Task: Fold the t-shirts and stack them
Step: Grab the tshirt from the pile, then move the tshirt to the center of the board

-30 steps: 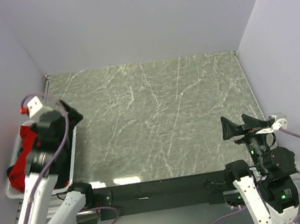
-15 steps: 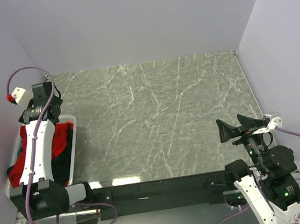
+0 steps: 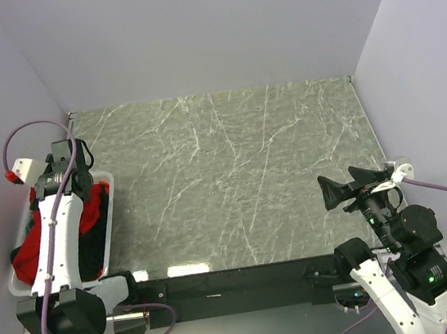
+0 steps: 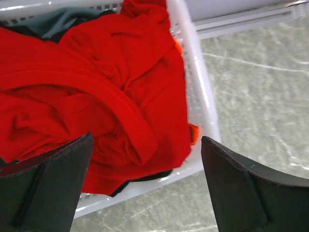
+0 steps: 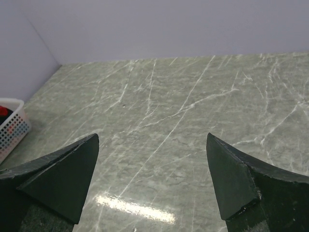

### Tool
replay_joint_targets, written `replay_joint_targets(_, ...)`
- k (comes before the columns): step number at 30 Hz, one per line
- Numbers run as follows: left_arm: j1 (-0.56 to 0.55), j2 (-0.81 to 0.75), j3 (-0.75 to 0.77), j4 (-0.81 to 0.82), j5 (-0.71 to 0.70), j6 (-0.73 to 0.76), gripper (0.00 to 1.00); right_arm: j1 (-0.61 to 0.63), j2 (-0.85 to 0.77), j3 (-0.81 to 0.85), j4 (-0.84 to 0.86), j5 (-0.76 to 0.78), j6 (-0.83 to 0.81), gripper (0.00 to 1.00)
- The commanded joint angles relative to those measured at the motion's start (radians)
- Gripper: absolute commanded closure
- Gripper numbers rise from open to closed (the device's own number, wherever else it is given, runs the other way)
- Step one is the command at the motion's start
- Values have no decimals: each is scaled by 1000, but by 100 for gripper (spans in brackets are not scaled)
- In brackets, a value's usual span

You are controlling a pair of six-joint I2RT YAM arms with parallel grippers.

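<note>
The red t-shirt's folded edge (image 3: 94, 205) (image 4: 141, 144) lies uncovered on top of the pile between the left gripper's open fingers, so the left gripper will go down into the basket onto it next.
A bright red t-shirt (image 4: 96, 87) lies crumpled on top of the pile in the white slotted basket (image 4: 200, 96), with black cloth (image 4: 145, 178) showing under it and a dark grey piece (image 4: 58, 21) at the left side. From above, the red t-shirt (image 3: 25, 259) and black cloth (image 3: 94, 250) fill the basket (image 3: 111, 211) at the table's left edge. My left gripper (image 3: 69, 167) (image 4: 146, 138) hangs open above the basket's far end, holding nothing. Over the table's right side, my right gripper (image 3: 337, 175) (image 5: 152, 136) is open and empty.
The grey marbled table (image 3: 240, 165) is walled in at the back and on both sides by pale lilac panels. The basket's corner (image 5: 12, 123) shows at the far left of the right wrist view. The left arm's purple cable (image 3: 19, 144) loops beside the left wall.
The left arm moved down and across to the basket's far end. The right gripper drifted a little left.
</note>
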Motion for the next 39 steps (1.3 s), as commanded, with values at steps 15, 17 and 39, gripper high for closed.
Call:
replay_joint_targets(15,26,104,-103,105,-46,6,54,21,89,104,-32,-43,-32,2)
replay_joint_targets(17,26,92,-106,110,-47,18,78,21,95,113,-36,-41,-29,2)
replay_joint_targets(39,-677,321,758,295,328,454,99,19,186,163,27,-11,20,2)
